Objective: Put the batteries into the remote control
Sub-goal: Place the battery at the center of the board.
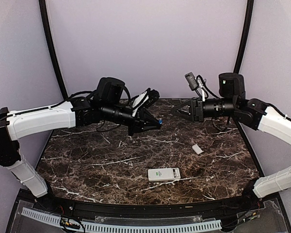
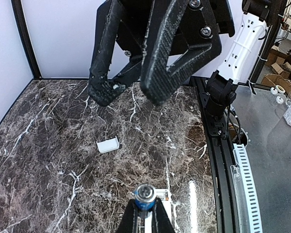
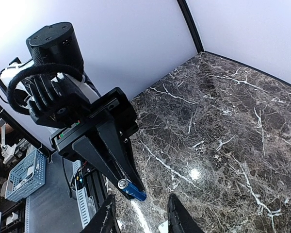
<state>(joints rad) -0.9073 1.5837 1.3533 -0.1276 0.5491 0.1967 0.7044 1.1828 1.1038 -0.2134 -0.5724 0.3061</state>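
I will lower my left gripper next, point its fingers down and let go of the blue battery point(image 1: 159, 121) on the bare marble beyond the remote point(image 1: 153, 150), because that spot is below the gripper.
The white remote control point(image 1: 164, 174) lies flat near the table's front edge, display end to the left. My left gripper point(image 1: 154, 124) hangs above the table's middle, shut on a blue battery point(image 1: 159, 121). In the left wrist view the battery point(image 2: 145, 196) sticks out between my fingers, with the remote point(image 2: 166, 195) partly hidden below it. My right gripper point(image 1: 177, 111) is open and empty, facing the left one across a small gap. The right wrist view shows the battery point(image 3: 132, 189) just ahead of its spread fingers point(image 3: 106, 218).
A small white battery cover point(image 1: 197, 149) lies on the dark marble table point(image 1: 87, 155) right of centre, also seen in the left wrist view point(image 2: 108, 144). A black rail point(image 1: 136, 208) edges the table front. Purple walls enclose the back and sides.
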